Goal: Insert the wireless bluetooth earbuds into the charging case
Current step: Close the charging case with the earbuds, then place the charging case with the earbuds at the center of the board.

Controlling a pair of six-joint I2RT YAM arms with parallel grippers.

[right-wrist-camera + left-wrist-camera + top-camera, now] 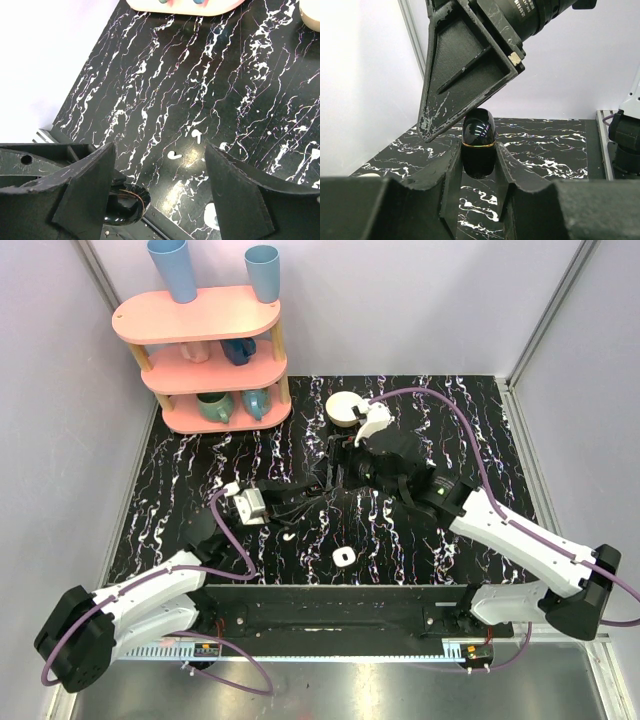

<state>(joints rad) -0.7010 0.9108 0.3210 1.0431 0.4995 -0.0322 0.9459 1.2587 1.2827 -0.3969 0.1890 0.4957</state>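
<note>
My left gripper will next tilt downward, lower the black object onto the bare marble outward of the white charging case (343,557) and let go of it, because that marble is clear.
Two tiny white earbuds lie on the black marble table in the right wrist view, one (175,155) beside the other (198,135). One earbud (288,537) shows in the top view. The white charging case (343,557) with a dark middle spot lies near the front edge, and its edge shows in the right wrist view (212,216). My left gripper (479,150) is shut on a glossy black egg-shaped object with a gold seam (479,132), held above the table. My right gripper (160,165) is open just above it, its left finger (460,65) over the black object (125,205).
A pink shelf (200,350) with cups stands at the back left. A round white bowl (345,405) sits at the back middle behind the right wrist. Walls close in the left, back and right. The two grippers meet at the table's middle (330,485).
</note>
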